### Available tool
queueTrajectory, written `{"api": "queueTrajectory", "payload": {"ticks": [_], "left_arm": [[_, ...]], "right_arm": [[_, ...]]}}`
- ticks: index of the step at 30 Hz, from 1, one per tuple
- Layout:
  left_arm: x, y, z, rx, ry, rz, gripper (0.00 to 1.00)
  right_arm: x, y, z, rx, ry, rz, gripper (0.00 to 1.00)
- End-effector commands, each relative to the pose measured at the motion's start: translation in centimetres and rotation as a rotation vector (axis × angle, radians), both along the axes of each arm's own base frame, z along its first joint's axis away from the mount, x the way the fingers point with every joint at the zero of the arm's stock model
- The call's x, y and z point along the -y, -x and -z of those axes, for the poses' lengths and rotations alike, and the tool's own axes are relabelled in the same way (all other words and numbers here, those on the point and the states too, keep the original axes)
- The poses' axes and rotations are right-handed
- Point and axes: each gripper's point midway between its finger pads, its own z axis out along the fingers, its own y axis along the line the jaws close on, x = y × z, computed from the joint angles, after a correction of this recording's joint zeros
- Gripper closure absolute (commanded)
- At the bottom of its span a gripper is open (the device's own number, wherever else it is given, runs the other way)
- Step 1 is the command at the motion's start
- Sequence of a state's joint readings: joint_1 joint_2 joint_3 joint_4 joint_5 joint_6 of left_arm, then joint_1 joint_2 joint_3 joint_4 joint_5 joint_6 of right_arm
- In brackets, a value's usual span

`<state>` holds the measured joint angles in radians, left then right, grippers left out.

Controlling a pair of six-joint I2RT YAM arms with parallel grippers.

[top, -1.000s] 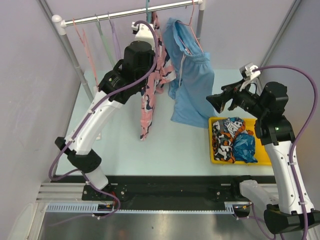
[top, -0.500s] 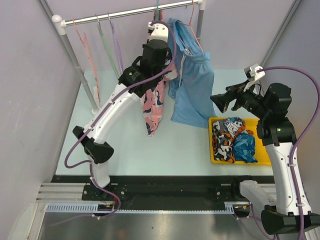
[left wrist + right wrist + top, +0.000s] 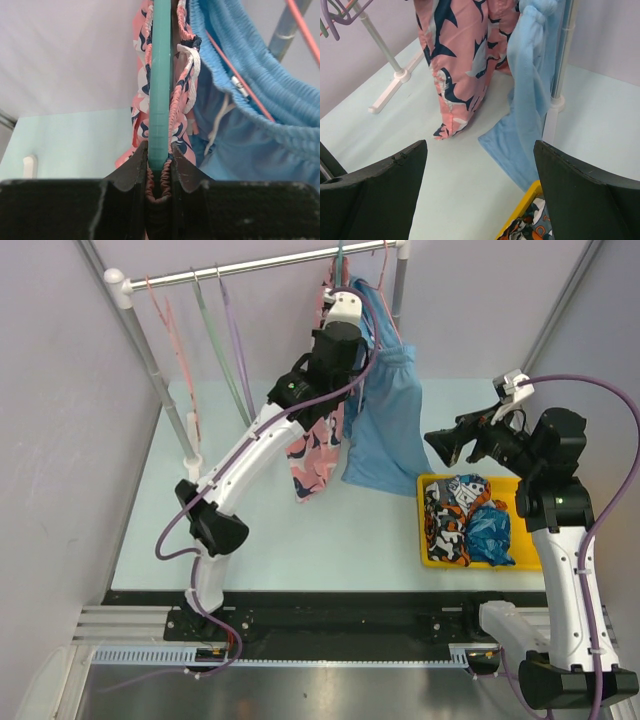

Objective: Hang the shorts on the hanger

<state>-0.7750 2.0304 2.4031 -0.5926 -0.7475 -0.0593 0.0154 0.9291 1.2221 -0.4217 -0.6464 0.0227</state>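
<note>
Next, my left gripper stays at the teal hanger's near end and opens its fingers there.
The pink shorts (image 3: 318,452) with a navy and white print hang draped over the teal hanger (image 3: 340,262), just under the rail. My left gripper (image 3: 346,308) is raised high beside them. In the left wrist view it (image 3: 160,166) is shut on the hanger (image 3: 161,75), with the shorts' gathered waistband (image 3: 145,100) pinched in as well. My right gripper (image 3: 441,446) stands open over the table's right side, apart from the shorts (image 3: 460,50), and nothing is between its fingers (image 3: 480,170).
Light-blue shorts (image 3: 390,410) hang on a pink hanger right beside the pink ones. The rail (image 3: 250,270) also carries pale green, pink and purple hangers at left. A yellow bin (image 3: 424,530) of patterned clothes (image 3: 460,515) sits under my right arm.
My left arm has swung right and upward, carrying the hanger and shorts toward the rail beside the blue shorts. The right arm has barely moved.
</note>
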Motion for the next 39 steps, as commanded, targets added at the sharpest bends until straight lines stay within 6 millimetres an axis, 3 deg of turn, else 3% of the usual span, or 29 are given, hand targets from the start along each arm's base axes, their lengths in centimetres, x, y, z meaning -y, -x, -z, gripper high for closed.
{"api": "queueTrajectory", "payload": {"ticks": [1, 6, 9, 10, 13, 18, 19, 22, 25, 27, 28, 29, 30, 31, 33, 34, 39], "left_arm": [[2.6, 0.3, -4.0, 0.125, 0.107, 0.050, 1.00], [3.6, 0.3, -4.2, 0.149, 0.137, 0.050, 1.00], [3.6, 0.9, -4.9, 0.151, 0.149, 0.066, 0.82], [3.5, 1.2, -5.1, 0.151, 0.150, 0.073, 0.67], [2.8, 2.7, -6.4, 0.150, 0.160, 0.103, 0.52], [1.5, 5.8, -7.9, 0.140, 0.143, 0.154, 0.28], [0.6, 6.7, -9.0, 0.150, 0.150, 0.159, 0.25], [-0.9, 7.9, -8.1, 0.098, 0.102, 0.159, 0.16], [-1.6, 11.3, -8.4, 0.072, 0.099, 0.305, 0.03], [-0.3, 13.5, -8.2, 0.063, 0.084, 0.476, 0.00], [-0.5, 14.4, -7.6, 0.056, 0.032, 0.524, 0.00], [-1.2, 15.6, -8.3, 0.074, -0.003, 0.572, 0.00], [0.0, 17.3, -8.2, 0.071, -0.030, 0.706, 0.00], [-0.5, 18.4, -9.8, 0.102, -0.056, 0.749, 0.00], [-1.6, 19.3, -8.6, 0.027, -0.158, 0.784, 0.00], [-3.0, 20.3, -10.9, 0.065, -0.157, 0.787, 0.00], [-7.7, 22.3, -9.2, -0.037, -0.194, 0.761, 0.00]], "right_arm": [[0.0, 0.7, -0.3, 0.022, 0.001, -0.012, 0.08], [-0.1, 0.8, -0.3, 0.023, 0.003, -0.015, 0.08], [0.0, 0.8, -0.4, 0.026, 0.005, -0.015, 0.08], [-0.1, 0.8, -0.3, 0.020, 0.003, -0.017, 0.08], [-0.1, 0.8, -0.4, 0.021, 0.000, -0.016, 0.07], [-0.1, 0.9, -0.5, 0.027, 0.000, -0.018, 0.06], [-0.1, 1.0, -0.5, 0.030, 0.003, -0.018, 0.05], [0.0, 1.2, -0.6, 0.041, 0.013, -0.012, 0.04], [0.1, 1.6, -0.7, 0.046, 0.013, -0.007, 0.04], [0.2, 1.7, -0.7, 0.063, 0.034, -0.008, 0.04], [0.3, 1.9, -0.7, 0.067, 0.037, -0.007, 0.03], [0.3, 2.0, -0.7, 0.068, 0.040, -0.007, 0.03], [0.4, 2.2, -0.6, 0.067, 0.047, -0.003, 0.03], [0.5, 2.2, -0.3, 0.063, 0.051, 0.002, 0.02], [0.6, 2.8, -0.1, 0.069, 0.061, 0.010, 0.02], [0.8, 2.9, 0.7, 0.053, 0.065, 0.018, 0.02], [1.0, 4.9, 2.4, 0.038, 0.081, 0.029, 0.00]]}}
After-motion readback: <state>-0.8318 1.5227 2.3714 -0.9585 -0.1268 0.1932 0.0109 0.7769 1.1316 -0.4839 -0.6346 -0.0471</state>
